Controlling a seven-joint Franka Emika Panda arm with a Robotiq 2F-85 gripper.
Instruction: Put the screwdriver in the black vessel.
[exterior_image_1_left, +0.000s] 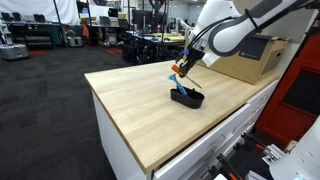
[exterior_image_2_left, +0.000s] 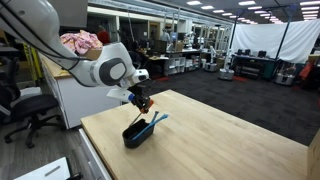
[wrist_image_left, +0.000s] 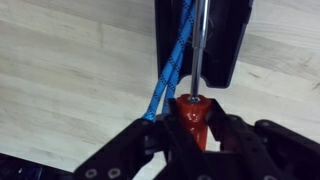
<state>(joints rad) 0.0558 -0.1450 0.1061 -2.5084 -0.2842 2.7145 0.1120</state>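
Observation:
The screwdriver will go down next in my gripper toward the black vessel's rim beside the light-blue stick, and then my gripper will open.
My gripper (wrist_image_left: 192, 138) is shut on a screwdriver with an orange-red handle (wrist_image_left: 192, 108). Its metal shaft points down into the black vessel (wrist_image_left: 232, 45). In both exterior views the gripper (exterior_image_1_left: 183, 72) (exterior_image_2_left: 143, 103) hangs just above the small black vessel (exterior_image_1_left: 187, 98) (exterior_image_2_left: 135, 133) on the wooden table. A slender light-blue stick-like thing (wrist_image_left: 170, 70) lies in the vessel, leaning out over its rim (exterior_image_2_left: 155, 121) (exterior_image_1_left: 175, 71). I cannot tell if the shaft tip touches the vessel floor.
The vessel stands on a light wooden table top (exterior_image_1_left: 140, 110) (exterior_image_2_left: 220, 140) with white drawers below. A big brown cardboard box (exterior_image_1_left: 250, 55) stands behind the arm at the table's far end. The table edge (exterior_image_2_left: 100, 150) is close to the vessel.

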